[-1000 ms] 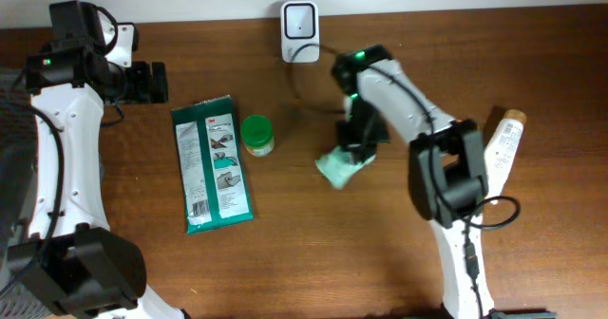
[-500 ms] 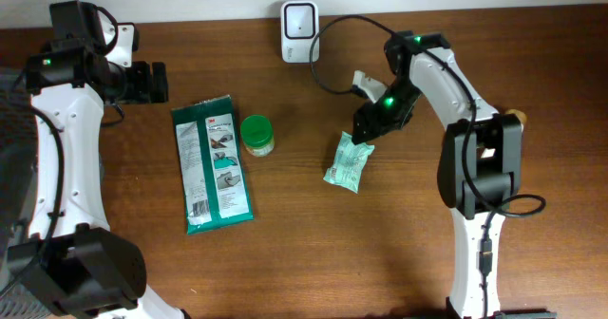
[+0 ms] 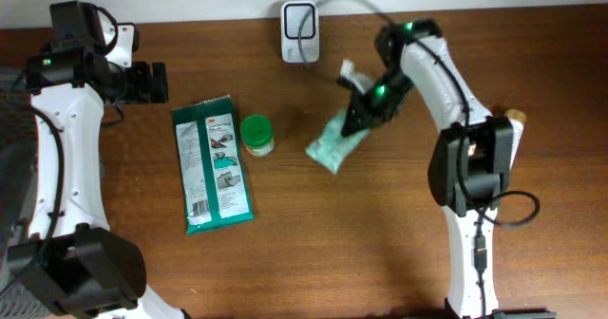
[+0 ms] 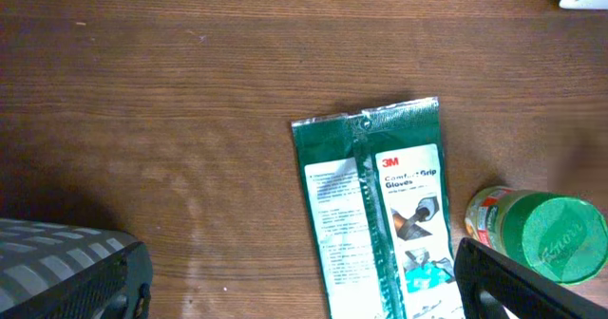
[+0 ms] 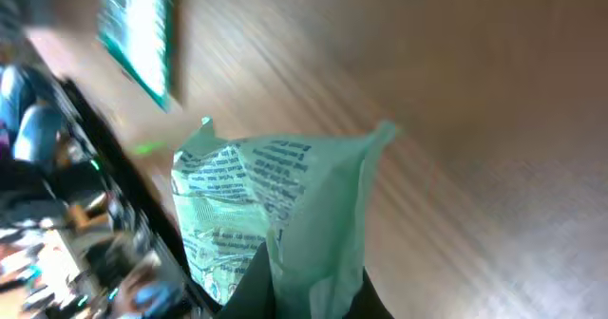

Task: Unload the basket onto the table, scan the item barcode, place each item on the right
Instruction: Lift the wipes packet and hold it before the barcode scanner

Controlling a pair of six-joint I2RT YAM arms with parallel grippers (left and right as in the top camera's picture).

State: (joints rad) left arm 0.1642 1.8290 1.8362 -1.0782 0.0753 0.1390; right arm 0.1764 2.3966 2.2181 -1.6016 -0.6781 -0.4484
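The pale bottle [image 3: 516,117] is to the right of my right gripper in the overhead view. My right gripper should next bring the packet over the scanner [image 3: 299,20], then move it across to the bottle and let go of it.
A light green packet [image 3: 332,142] hangs from my right gripper [image 3: 366,107], which is shut on its upper end, in front and to the right of the white scanner [image 3: 299,20] at the table's back edge. In the right wrist view the packet [image 5: 275,205] shows printed text and is pinched between the dark fingers of the right gripper [image 5: 309,290]; no barcode can be made out. My left gripper [image 3: 152,82] stands open at the back left, holding nothing; the left wrist view shows the left gripper [image 4: 304,295] with its jaws wide apart above the 3M packet and the jar.
A dark green 3M packet [image 3: 214,164] lies flat left of centre, with a green-lidded jar [image 3: 256,134] beside it. Both show in the left wrist view: the 3M packet [image 4: 380,205] and the jar [image 4: 537,238]. A pale bottle [image 3: 513,120] lies at the right, behind the right arm.
My right gripper carried the light green packet up and left toward the scanner. The left arm has not moved.
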